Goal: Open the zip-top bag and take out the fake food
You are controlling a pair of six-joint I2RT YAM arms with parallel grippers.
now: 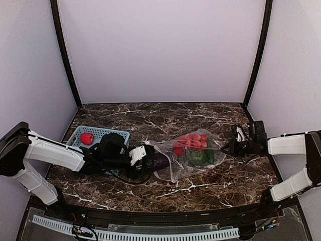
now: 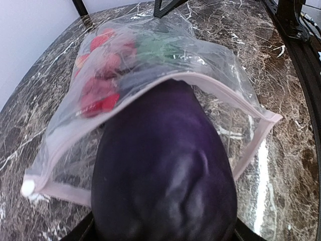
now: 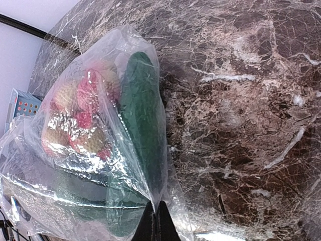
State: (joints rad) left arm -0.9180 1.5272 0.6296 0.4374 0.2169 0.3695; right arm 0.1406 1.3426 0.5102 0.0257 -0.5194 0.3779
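I should next pull the eggplant's tip up and away from the bag's opening with my left gripper, then move the eggplant over and down into the light-blue basket (image 1: 98, 139).
The clear zip-top bag (image 1: 188, 156) lies mid-table with its pinkish zip edge (image 2: 235, 103) open toward the left. Red balls (image 1: 193, 142) and a green vegetable (image 1: 199, 157) sit inside; they also show in the right wrist view, the red pieces (image 3: 83, 118) beside the green vegetable (image 3: 143, 120). My left gripper (image 1: 149, 156) is shut on the dark purple eggplant (image 2: 165, 170), which sticks out of the bag's mouth and fills the left wrist view, hiding the fingers. My right gripper (image 3: 156, 223) is shut on the bag's far corner, pinching the plastic.
A light-blue perforated basket (image 1: 108, 134) stands at the left, behind my left arm, with a red piece (image 1: 87, 138) in it. The dark marble table (image 1: 215, 188) is enclosed by pale walls; a black frame runs along its near edge.
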